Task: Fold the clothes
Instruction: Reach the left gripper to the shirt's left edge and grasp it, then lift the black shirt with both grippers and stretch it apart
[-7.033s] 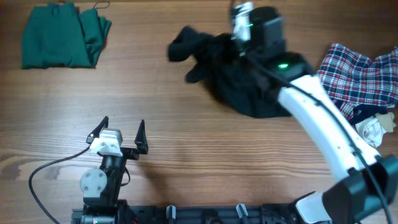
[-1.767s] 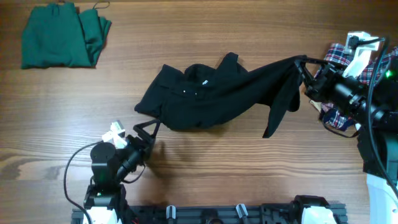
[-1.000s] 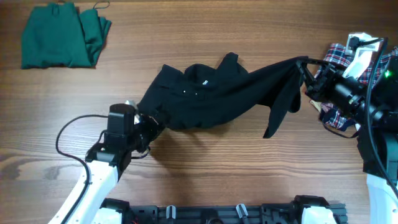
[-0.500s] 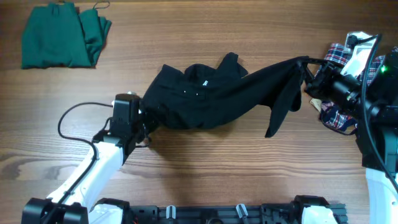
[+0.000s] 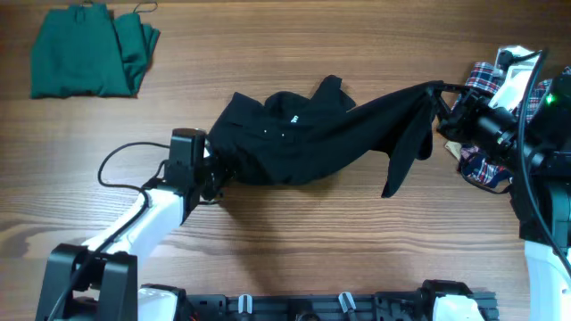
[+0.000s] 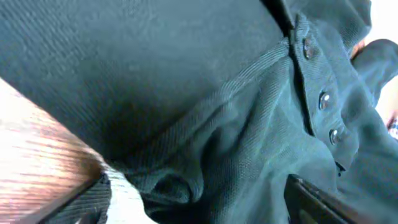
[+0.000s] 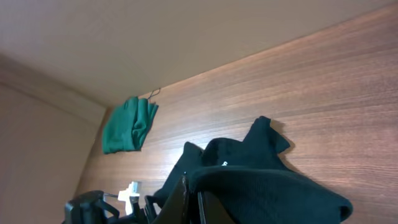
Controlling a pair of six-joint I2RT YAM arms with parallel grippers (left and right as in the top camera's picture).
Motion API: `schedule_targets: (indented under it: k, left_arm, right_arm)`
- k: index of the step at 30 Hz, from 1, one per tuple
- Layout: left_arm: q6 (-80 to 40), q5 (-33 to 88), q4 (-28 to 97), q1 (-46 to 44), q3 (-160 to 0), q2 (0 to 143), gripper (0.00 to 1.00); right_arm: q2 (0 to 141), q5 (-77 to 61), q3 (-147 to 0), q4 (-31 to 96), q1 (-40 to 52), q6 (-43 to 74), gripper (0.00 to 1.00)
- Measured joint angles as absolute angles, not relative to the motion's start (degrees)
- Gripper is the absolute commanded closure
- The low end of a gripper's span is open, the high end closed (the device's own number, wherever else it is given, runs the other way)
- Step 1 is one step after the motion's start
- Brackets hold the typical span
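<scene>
I should lift the shirt's end with my right gripper next, carry it outward and lower it to release it onto clear bare wood. The bare wood is outward of and below this gripper.
The black collared shirt point(image 5: 303, 138) is stretched across the table's middle, with its white logo facing up. My right gripper point(image 5: 437, 98) is shut on the shirt's right end and holds it lifted, with a flap hanging below. In the right wrist view point(image 7: 193, 196) the fabric point(image 7: 267, 190) drapes over the closed jaws. My left gripper point(image 5: 217, 166) is open at the shirt's lower left edge. In the left wrist view point(image 6: 199, 202) a fold of the shirt point(image 6: 205, 93) with its button placket lies between the spread fingers. The dark green garment point(image 5: 89, 49) lies folded at the far left. The plaid garment point(image 5: 483, 69) lies under my right arm.
Bare wood table point(image 5: 339, 241) lies in front of the shirt. The green garment also shows in the right wrist view point(image 7: 127, 124). My left arm's cable point(image 5: 120, 160) loops over the table at the left. My right arm's base stands at the front edge, right of centre.
My left gripper has moved down and right until its open jaws are around the shirt's lower left edge. The right gripper has carried the shirt's right end up and to the right.
</scene>
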State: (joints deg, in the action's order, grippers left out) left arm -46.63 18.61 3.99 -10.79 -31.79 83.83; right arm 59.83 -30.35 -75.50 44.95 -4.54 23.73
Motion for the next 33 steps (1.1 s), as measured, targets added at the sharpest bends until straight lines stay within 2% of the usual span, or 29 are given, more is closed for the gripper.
schedule_targets:
  k: [2,4,6,11,15,19,29,33]
  left_arm:
    - [-46.72,19.03,3.81,-10.79,-31.79,83.92,0.56]
    - [-47.35,19.31,3.75,-10.79,-31.79,83.92,0.82]
    - [-47.4,19.49,3.38,-10.79,-31.79,83.92,0.96]
    - [-47.13,19.62,4.32,-10.79,-32.08,83.92,0.96]
    - [-44.88,19.62,11.6,-10.79,-35.44,82.67,0.96]
    - [-41.08,18.68,23.75,-10.79,-42.13,74.3,0.96]
    - [-37.78,16.34,33.3,-10.79,-44.47,52.29,0.96]
    - [-37.52,14.46,41.54,-10.79,-48.21,44.34,0.96]
  right_arm:
    - [59.83,-30.35,-75.5,44.95,-4.54,23.73,0.96]
    - [59.86,-30.35,-75.5,44.95,-4.54,23.73,0.96]
    - [59.83,-30.35,-75.5,44.95,-4.54,23.73,0.96]
    - [59.86,-28.75,-75.5,44.95,-4.54,23.7,0.96]
    - [59.86,-26.48,-75.5,44.66,-4.54,23.7,0.96]
    - [59.86,-26.0,-75.5,43.31,-4.54,23.7,0.96]
    - [56.45,-25.85,-75.5,42.78,-4.54,23.73,0.96]
    - [51.4,-25.85,-75.5,42.83,-4.54,23.79,0.96]
